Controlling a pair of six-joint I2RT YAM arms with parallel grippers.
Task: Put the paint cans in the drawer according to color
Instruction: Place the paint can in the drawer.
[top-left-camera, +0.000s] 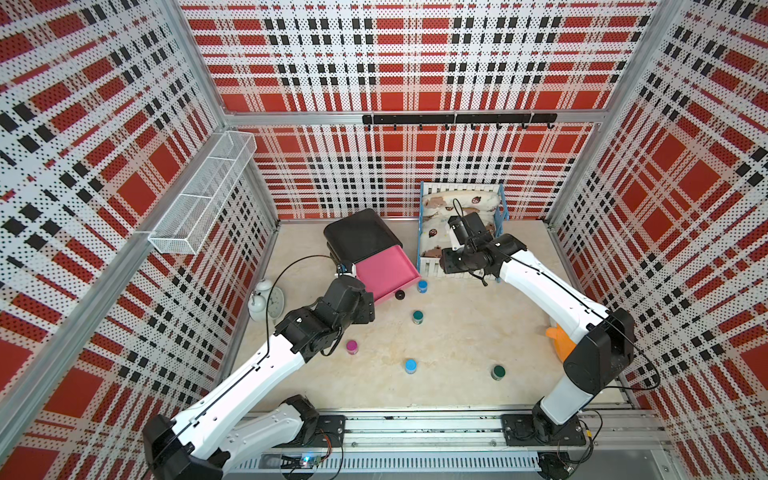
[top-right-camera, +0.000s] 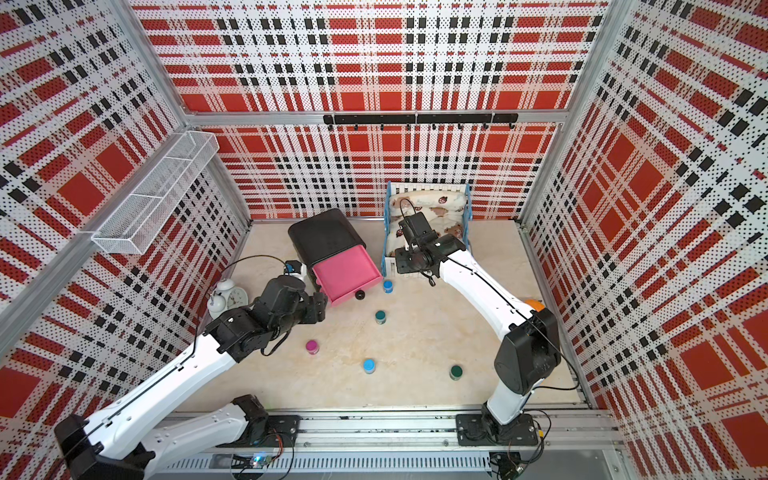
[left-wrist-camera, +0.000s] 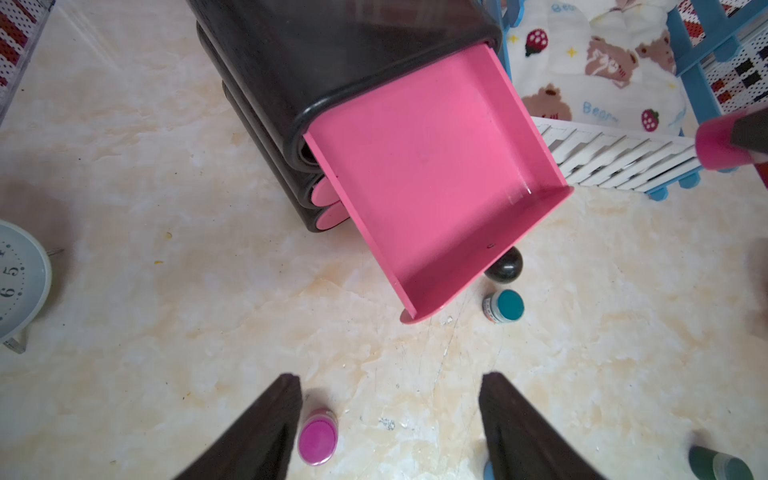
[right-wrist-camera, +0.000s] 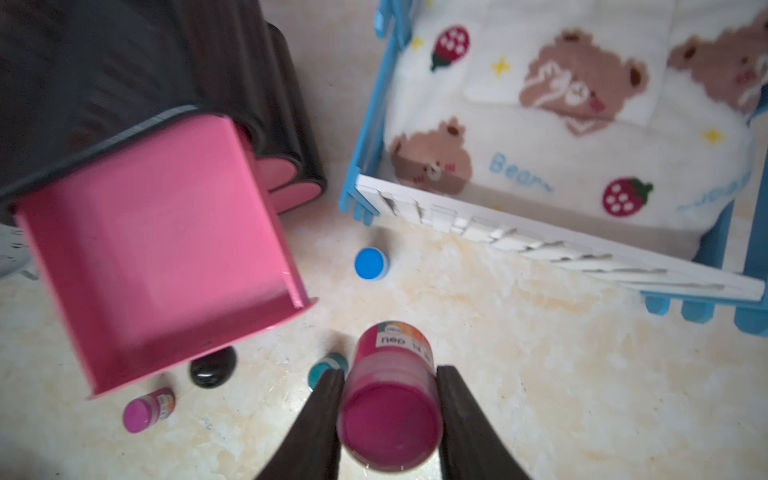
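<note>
I will next move my right gripper over the pink drawer's side by the bed (top-left-camera: 400, 276) (right-wrist-camera: 244, 276) and go down to let go of the magenta can, because their colors match.
The drawer chest (top-left-camera: 360, 235) stands at the back, its top pink drawer (top-left-camera: 386, 272) pulled out and empty. My right gripper (right-wrist-camera: 390, 374) is shut on a magenta paint can (right-wrist-camera: 390, 415), held above the table between the open drawer and the toy bed. My left gripper (left-wrist-camera: 390, 415) hangs open over the table, with a second magenta can (left-wrist-camera: 318, 440) standing beside one finger. Both top views show the loose cans: blue (top-left-camera: 422, 286) by the drawer's corner, teal (top-left-camera: 418, 316), magenta (top-left-camera: 352, 347), blue (top-left-camera: 410, 365) and dark green (top-left-camera: 498, 372).
A white-and-blue toy bed (top-left-camera: 428, 253) with a bear blanket sits right of the chest. A white alarm clock (top-left-camera: 266, 301) stands by the left wall. An orange object (top-left-camera: 559, 340) lies behind the right arm. A wire basket (top-left-camera: 203, 195) hangs on the left wall.
</note>
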